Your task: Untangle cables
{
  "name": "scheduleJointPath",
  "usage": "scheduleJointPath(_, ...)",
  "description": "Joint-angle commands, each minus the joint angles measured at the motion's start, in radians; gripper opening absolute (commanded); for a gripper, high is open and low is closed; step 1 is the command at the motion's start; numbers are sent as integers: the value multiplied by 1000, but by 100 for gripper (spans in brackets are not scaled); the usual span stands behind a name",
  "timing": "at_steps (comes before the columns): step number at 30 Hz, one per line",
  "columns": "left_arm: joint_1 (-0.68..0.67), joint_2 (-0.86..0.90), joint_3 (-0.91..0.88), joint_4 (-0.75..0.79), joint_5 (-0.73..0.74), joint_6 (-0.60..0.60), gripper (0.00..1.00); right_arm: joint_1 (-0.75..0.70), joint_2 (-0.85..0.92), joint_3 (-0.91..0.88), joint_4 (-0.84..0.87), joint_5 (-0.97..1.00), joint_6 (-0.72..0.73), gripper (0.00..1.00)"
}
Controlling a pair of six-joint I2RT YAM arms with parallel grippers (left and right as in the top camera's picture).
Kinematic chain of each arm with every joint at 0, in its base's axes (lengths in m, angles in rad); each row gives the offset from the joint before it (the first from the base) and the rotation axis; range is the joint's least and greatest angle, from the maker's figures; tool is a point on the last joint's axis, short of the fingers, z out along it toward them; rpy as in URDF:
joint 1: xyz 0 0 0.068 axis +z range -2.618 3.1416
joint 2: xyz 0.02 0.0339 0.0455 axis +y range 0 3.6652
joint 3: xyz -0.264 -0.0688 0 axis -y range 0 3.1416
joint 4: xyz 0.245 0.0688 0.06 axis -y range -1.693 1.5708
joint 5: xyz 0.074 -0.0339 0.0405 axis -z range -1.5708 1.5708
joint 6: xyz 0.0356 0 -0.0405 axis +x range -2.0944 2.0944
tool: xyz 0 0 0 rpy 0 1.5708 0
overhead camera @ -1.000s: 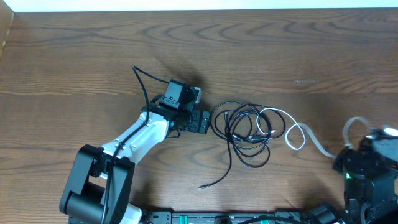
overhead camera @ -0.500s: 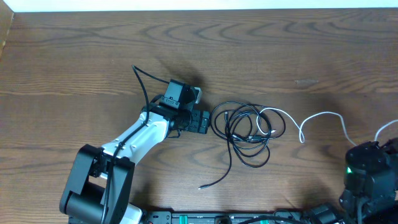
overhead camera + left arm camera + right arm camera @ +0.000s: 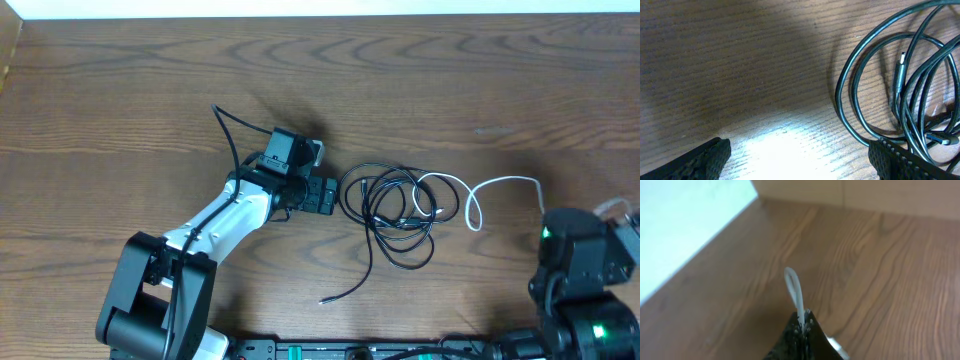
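The right gripper should go down toward the bare wood below it and let go of the white cable there, since the white cable [image 3: 505, 183] hangs raised in its fingers.
A tangle of black cables [image 3: 395, 210] lies at the table's middle, with one loose black end [image 3: 345, 290] trailing toward the front. A white cable [image 3: 505, 183] runs out of the tangle to the right, toward my right arm [image 3: 585, 262]. My left gripper [image 3: 320, 193] is open and empty just left of the tangle. In the left wrist view its fingertips [image 3: 800, 165] spread wide, with the black cable loops [image 3: 890, 85] by the right fingertip. My right gripper [image 3: 801, 325] is shut on the white cable [image 3: 794, 287], which loops up out of the jaws above the table.
A thick black cord [image 3: 228, 135] rises from my left arm [image 3: 215, 225]. A pale wall and the table's far edge [image 3: 715, 235] show in the right wrist view. Bare wood surrounds the tangle.
My right arm has shifted a little left with the white cable. The cable's free stretch now arcs out to the right of the tangle. The left arm has not moved.
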Motion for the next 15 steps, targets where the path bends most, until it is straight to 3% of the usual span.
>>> scheduleJointPath(1,-2,10,-7,-2,-10,2,93,-86,82,-8,56,-176,-188,1)
scheduleJointPath(6,-2,10,-7,-2,-10,2,93,-281,247,-7,183,-465,-360,1)
scheduleJointPath(15,-2,10,-7,-2,-10,2,93,-692,550,-7,293,-912,-385,1)
